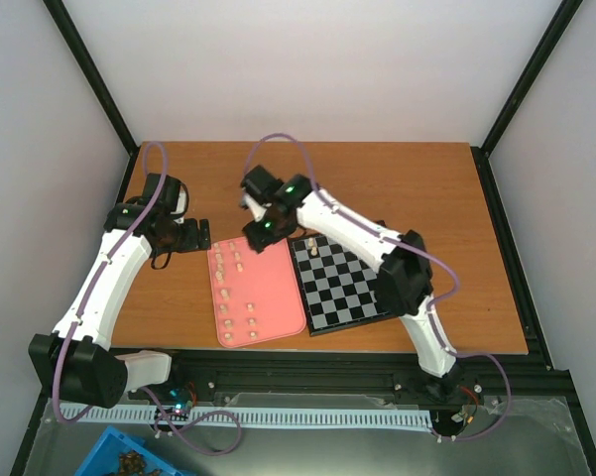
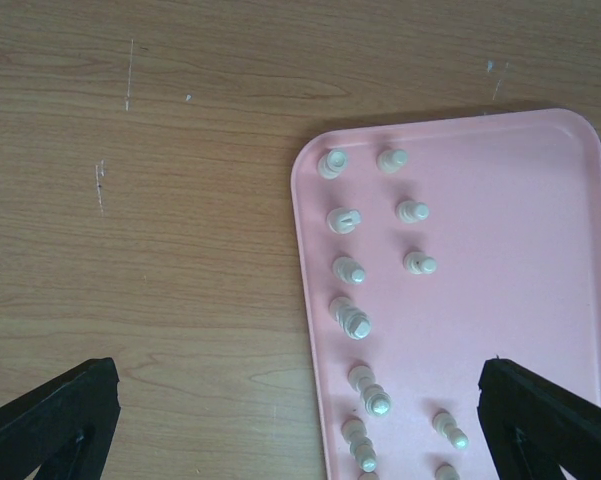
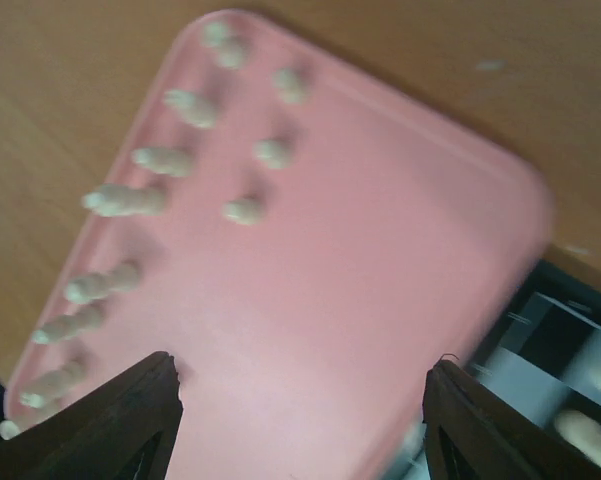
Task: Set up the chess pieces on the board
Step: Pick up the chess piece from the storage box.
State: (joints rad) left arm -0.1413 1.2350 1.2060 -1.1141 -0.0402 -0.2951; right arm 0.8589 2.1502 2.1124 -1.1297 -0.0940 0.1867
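Observation:
I need to move my right gripper down to the left in the top view next, onto the near-end piece of the inner column's far group, since bare tray lies beside that group.
Several cream chess pieces (image 1: 235,264) stand in two columns along the left side of a pink tray (image 1: 273,297). The board (image 1: 342,288) lies right of the tray with a few cream pieces (image 1: 314,244) at its far left corner. My left gripper (image 1: 198,236) is open and empty, just left of the tray's far end; in its wrist view (image 2: 298,372) the pieces (image 2: 348,268) lie below on the tray (image 2: 520,250). My right gripper (image 1: 260,236) is open and empty over the tray's far end; its blurred wrist view (image 3: 305,370) shows bare tray (image 3: 360,250), pieces (image 3: 130,200) to the left.
The board's corner (image 3: 555,335) with a piece (image 3: 588,430) shows at the right of the right wrist view. Bare wooden table (image 1: 397,183) lies behind the tray and board. A blue bin (image 1: 129,458) sits below the table's near edge at the left.

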